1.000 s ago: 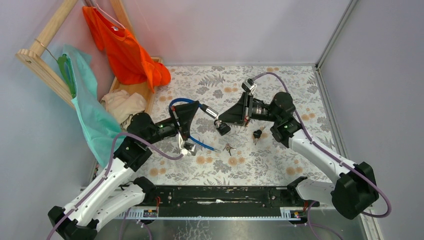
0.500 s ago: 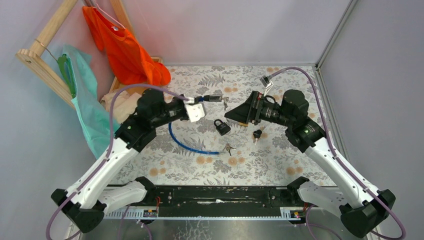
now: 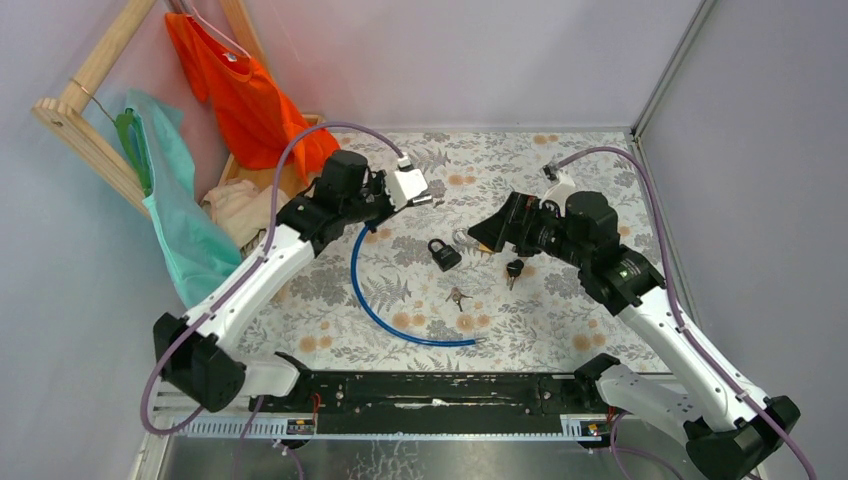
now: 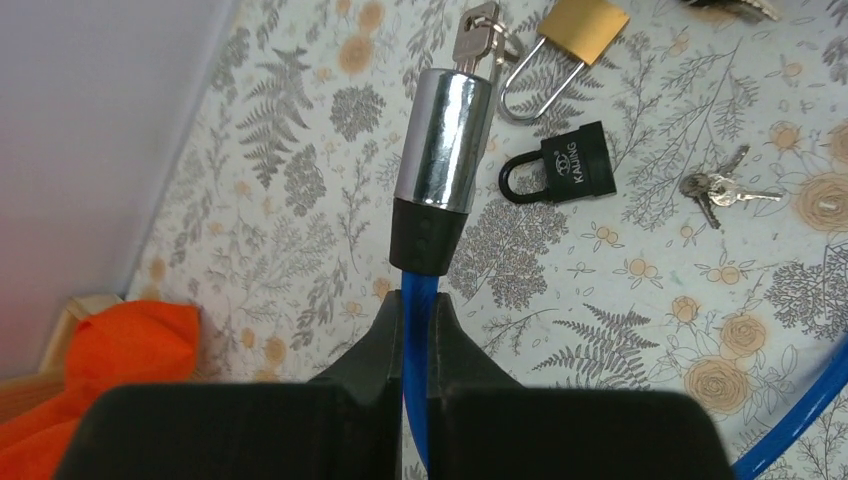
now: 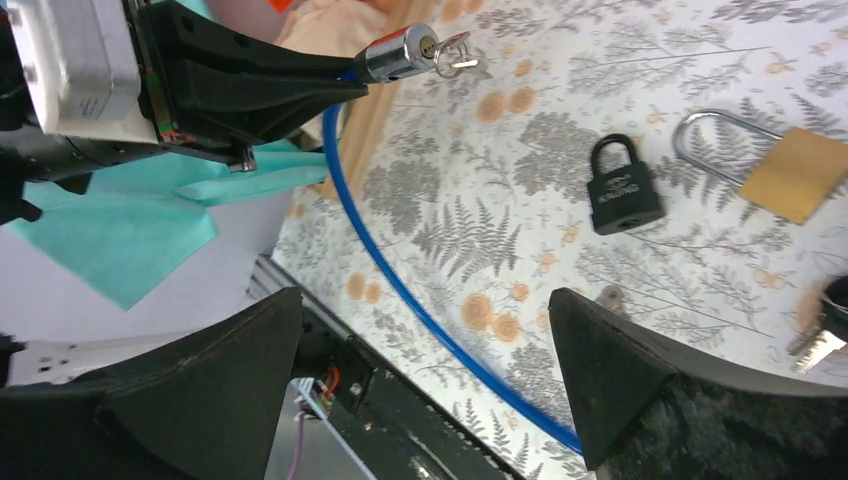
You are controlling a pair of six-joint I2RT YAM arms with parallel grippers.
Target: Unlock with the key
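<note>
My left gripper holds the blue cable [image 4: 415, 300]. Next it needs to move down and slightly toward the wooden rack to lay the cable on clear mat.
My left gripper [image 4: 417, 305] [image 3: 398, 206] is shut on the blue cable [image 4: 415, 300] of a cable lock, just below its black collar. The lock's chrome cylinder [image 4: 445, 135] [image 5: 398, 50] [image 3: 421, 200] is held above the mat, with a small silver key [image 4: 480, 28] [image 5: 452, 62] in its end. The key [image 3: 514, 268] with the black head lies on the mat below my right gripper [image 3: 484, 232] [image 5: 425, 295]. That gripper is open, holds nothing and hovers right of the cylinder. In the right wrist view the key [image 5: 828, 318] shows at the right edge.
A black padlock [image 3: 443, 253] [image 4: 562, 165] [image 5: 622, 190] and a brass padlock [image 4: 585, 22] [image 5: 792, 172] lie mid-mat, with loose silver keys [image 3: 458, 296] [image 4: 725, 188] nearer the front. The cable [image 3: 400, 322] loops across the front. A wooden rack [image 3: 80, 110] with orange and teal garments stands on the left.
The right gripper has opened and drawn back to the right. The left arm has carried the lock cylinder down and toward the back, and the cable has swung out to the front.
</note>
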